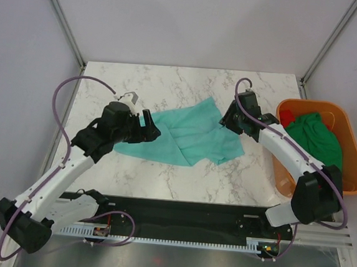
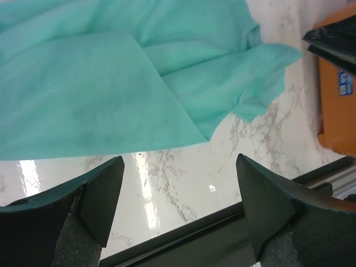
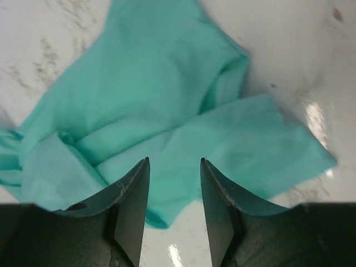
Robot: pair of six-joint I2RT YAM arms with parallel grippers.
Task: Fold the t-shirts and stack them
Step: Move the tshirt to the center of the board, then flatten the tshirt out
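Note:
The robot should move its right gripper back and down, toward the tub, onto the tip of the teal shirt's corner nearest the tub [image 1: 242,153] [image 3: 330,162], because it sticks out onto bare marble.
A light teal t-shirt [image 1: 188,134] lies rumpled and partly folded in the middle of the marble table. It also shows in the left wrist view [image 2: 128,72] and in the right wrist view [image 3: 167,111]. My left gripper [image 1: 149,126] is at the shirt's left edge, open wide and empty, its jaws [image 2: 177,183] above the cloth. My right gripper [image 1: 227,122] is at the shirt's right edge, open and empty, its jaws [image 3: 174,172] well above the cloth. A dark green shirt [image 1: 316,136] and a red one [image 1: 285,116] lie in the tub.
An orange plastic tub [image 1: 352,155] stands at the table's right edge, close to my right arm; it also shows in the left wrist view [image 2: 334,83]. A black rail [image 1: 178,211] runs along the table's near edge. Grey walls enclose the table.

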